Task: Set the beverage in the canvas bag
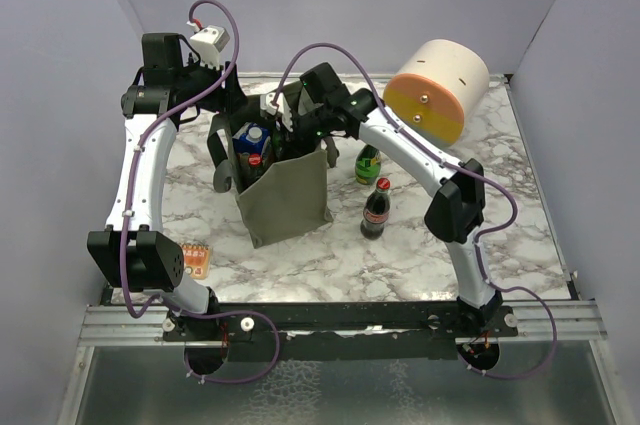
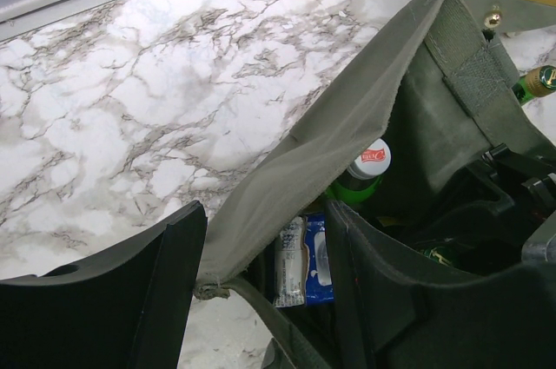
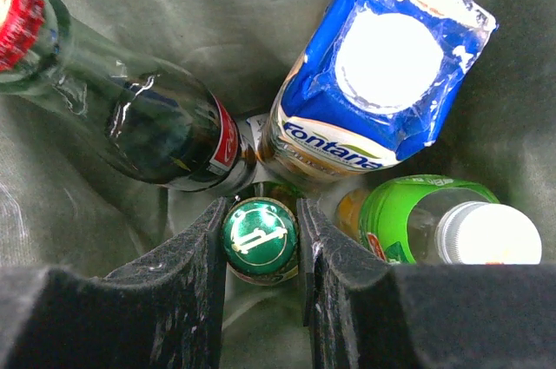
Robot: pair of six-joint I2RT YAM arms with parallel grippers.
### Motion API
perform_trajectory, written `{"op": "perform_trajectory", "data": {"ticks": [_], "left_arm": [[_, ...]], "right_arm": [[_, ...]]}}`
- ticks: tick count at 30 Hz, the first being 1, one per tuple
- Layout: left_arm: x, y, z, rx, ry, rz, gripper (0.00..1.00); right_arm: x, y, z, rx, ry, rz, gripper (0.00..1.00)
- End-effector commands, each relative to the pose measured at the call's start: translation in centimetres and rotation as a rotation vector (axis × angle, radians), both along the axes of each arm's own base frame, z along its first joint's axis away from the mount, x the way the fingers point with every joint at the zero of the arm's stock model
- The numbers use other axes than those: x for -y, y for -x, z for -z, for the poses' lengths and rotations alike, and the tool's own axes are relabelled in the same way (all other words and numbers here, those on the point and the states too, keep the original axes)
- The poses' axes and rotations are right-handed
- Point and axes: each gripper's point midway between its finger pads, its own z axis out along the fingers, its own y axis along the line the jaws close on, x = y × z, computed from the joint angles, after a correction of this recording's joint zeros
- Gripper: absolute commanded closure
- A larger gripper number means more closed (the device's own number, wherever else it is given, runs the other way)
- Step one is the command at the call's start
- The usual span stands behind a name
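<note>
My right gripper goes down deeper into the bag (image 1: 285,195) there next and releases the gold-printed cap, since a gap shows between the cola bottle and the green-labelled bottle.
The olive-green canvas bag (image 1: 285,195) stands upright mid-table. My right gripper (image 3: 261,213) is down inside it, shut on the neck of a green-capped bottle (image 3: 259,240). Around it in the bag are a cola bottle (image 3: 139,126), a blue carton (image 3: 382,82) and a green-labelled bottle with a white cap (image 3: 452,234). My left gripper (image 2: 265,221) stands astride the bag's back wall, at its left corner (image 2: 347,117), one finger outside and one inside, with a gap showing between them. From above, the left gripper (image 1: 235,96) is at the bag's rim and the right gripper (image 1: 300,133) is over its mouth.
A cola bottle (image 1: 376,210) and a green bottle (image 1: 368,165) stand on the table right of the bag. A cream-and-orange cylinder (image 1: 437,90) lies at the back right. An orange snack packet (image 1: 195,258) lies near the left arm's base.
</note>
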Motion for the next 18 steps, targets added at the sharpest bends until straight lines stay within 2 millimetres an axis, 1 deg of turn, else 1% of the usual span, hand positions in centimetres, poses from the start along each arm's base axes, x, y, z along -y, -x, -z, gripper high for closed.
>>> {"op": "perform_trajectory", "data": {"ticks": [1,10,18], "left_arm": [[0.7,0.7,-1.5,0.035,0.021,0.025,0.41],[0.8,0.5,-1.1,0.023,0.024,0.028,0.41],[0.8,0.4,-1.0,0.021,0.025,0.031,0.41]], "right_arm": [[-0.5,-0.9,-1.4,0.074,-0.034,-0.019,0.97],[-0.4,-1.2,0.6,0.065,0.007,-0.016,0.96],[-0.6,-1.8,2.3,0.066,0.031,-0.009,0.96]]}}
